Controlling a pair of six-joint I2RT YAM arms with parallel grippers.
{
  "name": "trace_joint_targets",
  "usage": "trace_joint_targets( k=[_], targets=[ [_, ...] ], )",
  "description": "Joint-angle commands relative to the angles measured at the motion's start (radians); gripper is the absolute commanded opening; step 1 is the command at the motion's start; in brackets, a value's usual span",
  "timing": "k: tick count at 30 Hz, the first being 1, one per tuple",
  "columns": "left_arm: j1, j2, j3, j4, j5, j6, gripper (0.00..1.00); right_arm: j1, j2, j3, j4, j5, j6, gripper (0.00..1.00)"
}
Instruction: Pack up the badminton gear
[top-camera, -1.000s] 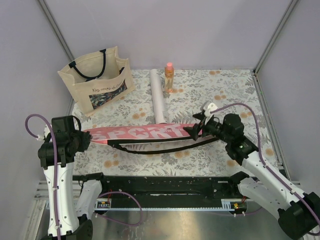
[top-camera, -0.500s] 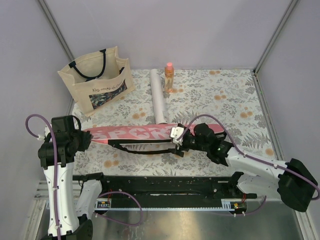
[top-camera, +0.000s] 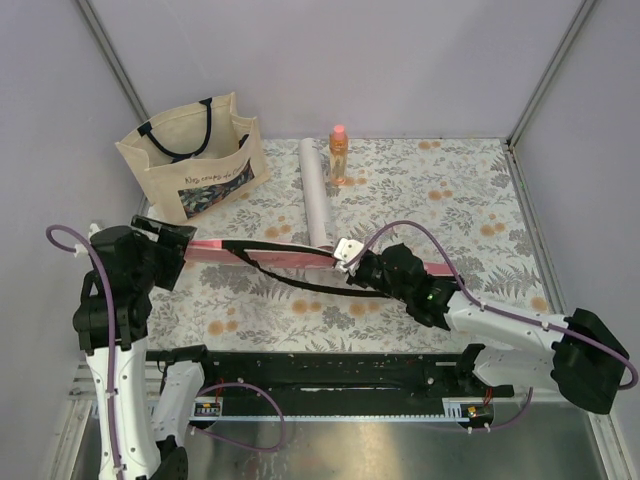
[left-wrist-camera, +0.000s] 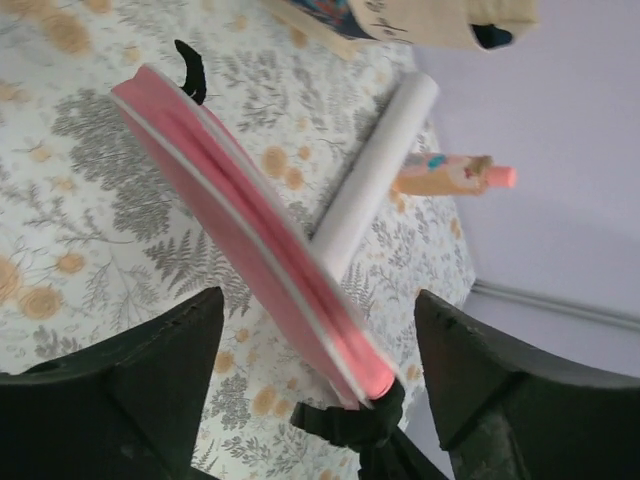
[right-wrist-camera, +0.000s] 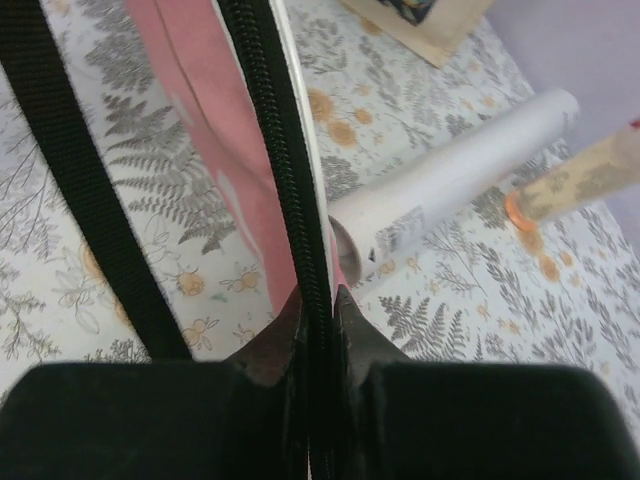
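Note:
My right gripper swings and turns outward over the tabletop to the bottle's right (top-camera: 432, 208) in the top view next and releases the cover (top-camera: 262, 256), since that spot is clear.
The pink cover (top-camera: 262, 256) stands on its long edge across the table, with its black strap (top-camera: 290, 282) hanging in front. My left gripper (top-camera: 180, 240) is open around the cover's left end (left-wrist-camera: 250, 230), its fingers (left-wrist-camera: 150, 380) apart from it on both sides. My right gripper (top-camera: 350, 266) is shut on the cover's black zipper edge (right-wrist-camera: 270, 120) near its middle. The long white tube (top-camera: 315, 190) lies behind the cover, its near end touching it. No rackets show in any view.
A beige tote bag (top-camera: 195, 160) stands at the back left. An orange bottle with a pink cap (top-camera: 339, 155) stands just right of the tube's far end. Grey walls close the table on three sides.
My left gripper has opened and let go of the cover's left end. My right gripper has closed on the zipper edge. The cover has turned from flat onto its edge.

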Motion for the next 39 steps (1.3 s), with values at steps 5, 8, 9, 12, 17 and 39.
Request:
trace_joint_targets(
  k=[5,8,9,12,17,39],
  targets=[
    [-0.009,0.007,0.032,0.264,0.196,0.142,0.99,-0.029,-0.189,0.229,-0.041,0.345,0.257,0.0],
    [-0.01,0.001,-0.002,0.306,0.222,0.164,0.99,-0.107,-0.216,0.312,-0.135,0.341,0.367,0.0],
    [-0.01,0.0,-0.016,0.321,0.234,0.17,0.99,-0.135,-0.225,0.335,-0.165,0.353,0.407,0.0],
    [-0.012,-0.004,-0.068,0.361,0.272,0.197,0.99,-0.23,-0.249,0.425,-0.259,0.349,0.531,0.0],
    [-0.015,0.0,-0.18,0.464,0.421,0.291,0.99,-0.36,-0.22,0.565,-0.512,0.367,0.736,0.0],
    [-0.345,0.061,-0.318,0.645,0.449,0.547,0.99,-0.701,-0.13,0.025,0.085,0.243,1.452,0.0]
  ],
)
